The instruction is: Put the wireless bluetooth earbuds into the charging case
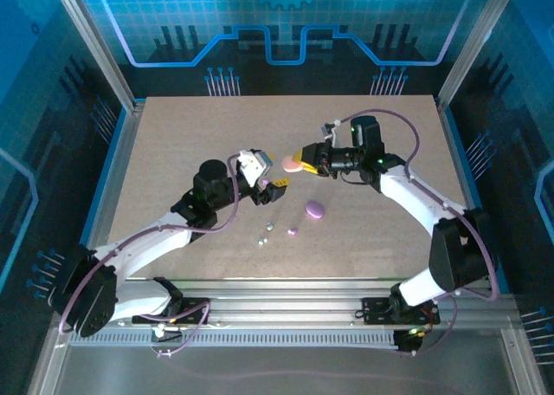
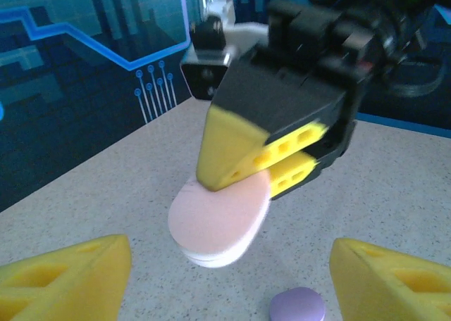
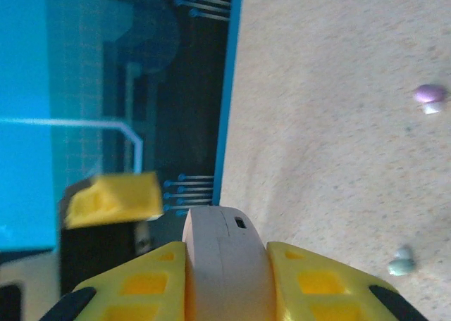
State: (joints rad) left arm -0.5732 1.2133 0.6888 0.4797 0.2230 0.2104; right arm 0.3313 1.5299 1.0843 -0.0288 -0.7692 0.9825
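Note:
The pink case (image 1: 292, 164) (image 3: 225, 265) still hangs above the table, so my right gripper should next go down and outward to the table and release it there.
My right gripper (image 1: 300, 163) is shut on a pink oval charging case (image 1: 292, 164), held edge-on above the table's middle; the case (image 3: 225, 265) sits clamped between its yellow fingers (image 3: 310, 282). My left gripper (image 1: 273, 185) is open just left of and below the case, holding nothing. In the left wrist view the pink case (image 2: 218, 219) hangs ahead of the gap of my left gripper (image 2: 231, 265). Tiny earbuds lie loose on the table: a purple one (image 1: 293, 231) and two pale mint ones (image 1: 269, 225) (image 1: 262, 238). They are the purple earbud (image 3: 428, 93) and a mint earbud (image 3: 402, 265).
A closed purple oval case (image 1: 315, 209) lies on the table right of the earbuds, and this purple case (image 2: 299, 307) is just ahead of my left fingers. The speckled tabletop (image 1: 190, 135) is bounded by blue walls and an aluminium frame.

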